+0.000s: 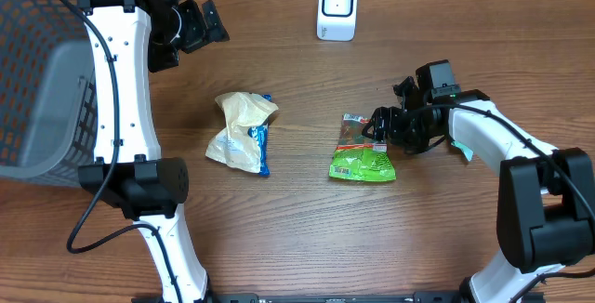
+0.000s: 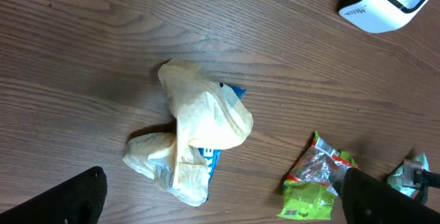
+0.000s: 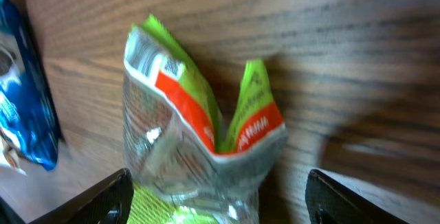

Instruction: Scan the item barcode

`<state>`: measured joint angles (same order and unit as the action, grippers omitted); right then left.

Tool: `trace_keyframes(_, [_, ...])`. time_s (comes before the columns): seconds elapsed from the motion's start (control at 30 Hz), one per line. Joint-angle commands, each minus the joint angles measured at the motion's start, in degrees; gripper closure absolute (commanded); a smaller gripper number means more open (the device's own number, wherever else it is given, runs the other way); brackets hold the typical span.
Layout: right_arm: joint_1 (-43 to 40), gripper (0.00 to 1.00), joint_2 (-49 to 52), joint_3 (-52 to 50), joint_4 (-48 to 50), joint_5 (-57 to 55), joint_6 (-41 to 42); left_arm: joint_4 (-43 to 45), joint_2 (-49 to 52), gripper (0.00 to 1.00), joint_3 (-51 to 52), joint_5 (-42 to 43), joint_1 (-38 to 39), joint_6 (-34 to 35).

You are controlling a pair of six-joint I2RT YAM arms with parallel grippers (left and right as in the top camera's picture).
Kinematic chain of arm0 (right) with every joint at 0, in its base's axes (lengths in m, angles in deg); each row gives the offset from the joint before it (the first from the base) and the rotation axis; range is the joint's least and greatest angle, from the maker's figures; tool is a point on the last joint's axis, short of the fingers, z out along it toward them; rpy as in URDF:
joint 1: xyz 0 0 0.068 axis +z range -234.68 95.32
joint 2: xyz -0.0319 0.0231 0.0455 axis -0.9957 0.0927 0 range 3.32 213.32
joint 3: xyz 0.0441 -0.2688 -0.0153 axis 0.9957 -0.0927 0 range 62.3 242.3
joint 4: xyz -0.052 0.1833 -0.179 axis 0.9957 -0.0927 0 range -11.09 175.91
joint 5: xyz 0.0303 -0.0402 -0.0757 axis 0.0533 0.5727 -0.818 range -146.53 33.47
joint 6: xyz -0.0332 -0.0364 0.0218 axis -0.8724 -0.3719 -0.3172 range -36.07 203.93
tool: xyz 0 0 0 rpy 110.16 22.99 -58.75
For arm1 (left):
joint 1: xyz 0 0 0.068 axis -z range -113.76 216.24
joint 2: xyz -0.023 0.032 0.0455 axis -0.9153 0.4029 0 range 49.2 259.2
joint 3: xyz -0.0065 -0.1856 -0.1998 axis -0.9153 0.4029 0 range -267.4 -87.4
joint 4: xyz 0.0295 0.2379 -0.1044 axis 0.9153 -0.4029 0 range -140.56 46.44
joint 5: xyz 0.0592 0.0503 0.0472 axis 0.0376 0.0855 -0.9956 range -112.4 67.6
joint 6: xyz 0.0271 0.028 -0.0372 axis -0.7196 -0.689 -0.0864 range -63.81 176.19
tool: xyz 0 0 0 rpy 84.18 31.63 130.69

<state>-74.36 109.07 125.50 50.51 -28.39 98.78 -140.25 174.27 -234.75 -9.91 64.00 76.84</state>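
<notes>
My right gripper moves down and a little back onto the green snack bag's side by the red band next, leaving the barcode at the bag's far end uncovered.
A green snack bag (image 1: 363, 159) with a red band and a crumpled silver top lies flat on the wooden table. In the right wrist view the green bag (image 3: 199, 135) sits between the jaws, which stand wide apart on either side without touching it. My right gripper (image 1: 379, 128) is open at the bag's upper right edge. The white barcode scanner (image 1: 337, 8) stands at the back centre. My left gripper (image 1: 200, 24) hovers open and empty, high at the back left. A small barcode shows on the green bag (image 2: 313, 193) in the left wrist view.
A crumpled cream and blue bag (image 1: 242, 131) lies left of the green one. A grey mesh basket (image 1: 37, 98) stands at the far left edge. The scanner (image 2: 388, 1) also shows at the top right of the left wrist view.
</notes>
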Motion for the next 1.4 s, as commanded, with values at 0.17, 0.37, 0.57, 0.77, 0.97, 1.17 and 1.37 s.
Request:
trace_keyframes(0.17, [5.07,0.25,2.6,-0.02,0.94,-6.56,3.23,-0.09,0.26,0.0,-0.02,0.61,0.44,-0.92])
trace_keyframes(0.37, [5.9,0.45,5.16,-0.26,-0.52,-6.71,3.21,-0.09,0.26,0.0,0.0,0.61,0.44,-0.92])
trace_keyframes(0.57, [5.68,0.86,5.38,-0.24,-0.42,-7.54,2.93,-0.09,0.26,0.0,-0.02,0.61,0.44,-0.94])
trace_keyframes(0.77, [5.68,0.96,3.65,2.51,-2.64,-6.73,-1.53,-0.11,0.26,0.0,-0.02,0.61,0.44,-0.94])
trace_keyframes(0.97, [5.68,0.96,-4.04,9.68,-7.67,-3.52,-9.9,-0.09,0.26,0.0,0.0,0.61,0.44,-0.92])
trace_keyframes(1.17, [5.68,0.96,-11.41,17.4,-11.96,-2.34,-17.38,-0.09,0.26,0.0,-0.02,0.61,0.44,-0.94])
trace_keyframes(1.37, [5.68,0.96,-15.08,23.74,-16.11,4.7,-26.38,-0.09,0.26,0.0,-0.02,0.61,0.44,-0.94])
